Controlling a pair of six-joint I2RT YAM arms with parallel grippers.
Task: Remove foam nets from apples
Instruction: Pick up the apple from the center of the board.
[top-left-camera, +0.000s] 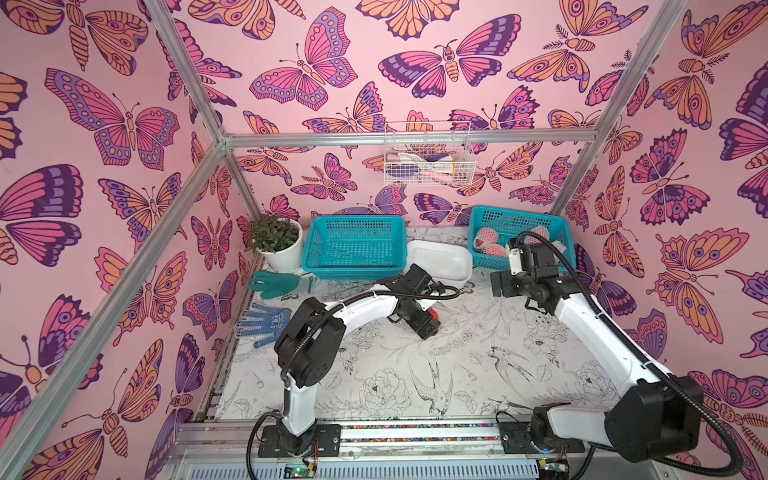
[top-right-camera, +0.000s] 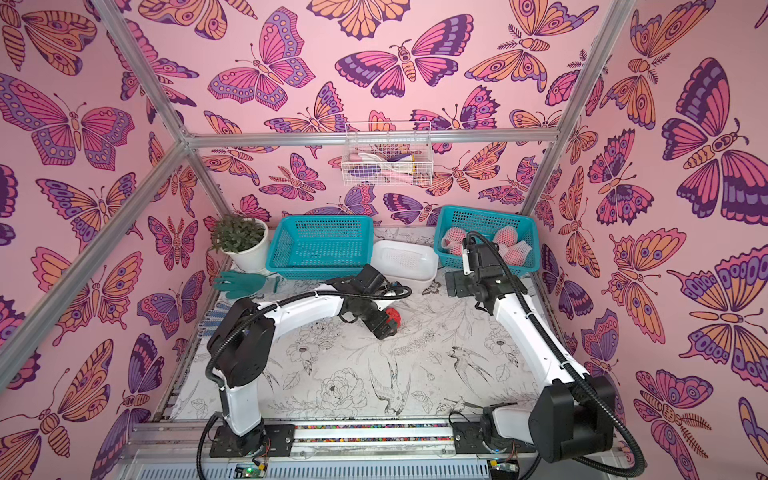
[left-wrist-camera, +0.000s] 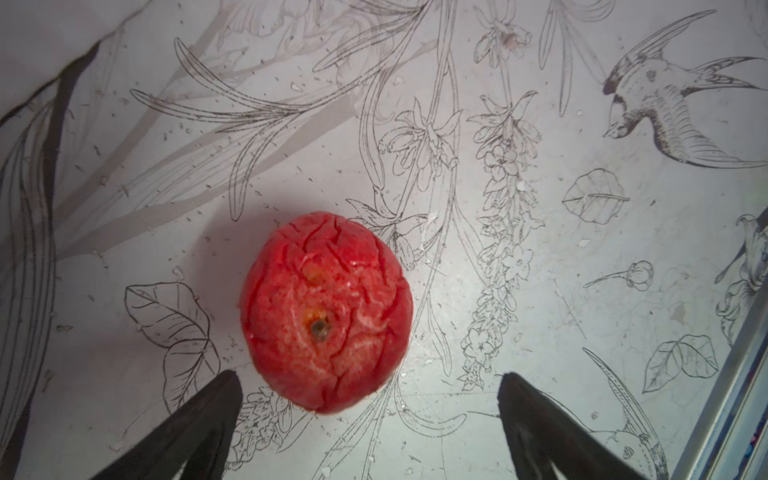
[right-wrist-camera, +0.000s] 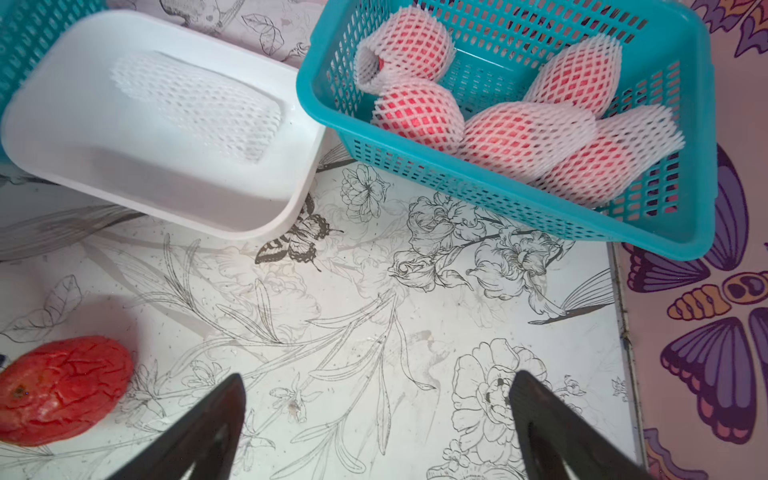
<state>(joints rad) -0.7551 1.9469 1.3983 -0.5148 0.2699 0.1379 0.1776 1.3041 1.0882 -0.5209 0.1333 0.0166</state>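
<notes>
The bare red apple (top-right-camera: 394, 317) (left-wrist-camera: 326, 311) lies below my left gripper, nearer one fingertip. My left gripper needs to lower and shift to center the apple between its open fingers.
A bare red apple (left-wrist-camera: 326, 311) with a wrinkled skin lies on the table mat, also seen in the right wrist view (right-wrist-camera: 62, 388) and in a top view (top-right-camera: 392, 314). My left gripper (left-wrist-camera: 368, 376) hangs open over it; the apple sits just ahead of the tips, nearer one finger and touching neither. My right gripper (right-wrist-camera: 378, 376) is open and empty over the mat near the tub. One empty foam net (right-wrist-camera: 195, 104) lies in the white tub (right-wrist-camera: 166, 199). Several apples in foam nets (right-wrist-camera: 519, 133) fill the right teal basket (right-wrist-camera: 498, 208).
An empty teal basket (top-left-camera: 355, 245) stands at the back beside the tub. A potted plant (top-left-camera: 276, 241), a green glove (top-left-camera: 272, 282) and a blue glove (top-left-camera: 266, 322) lie along the left edge. A wire basket (top-left-camera: 428, 162) hangs on the back wall.
</notes>
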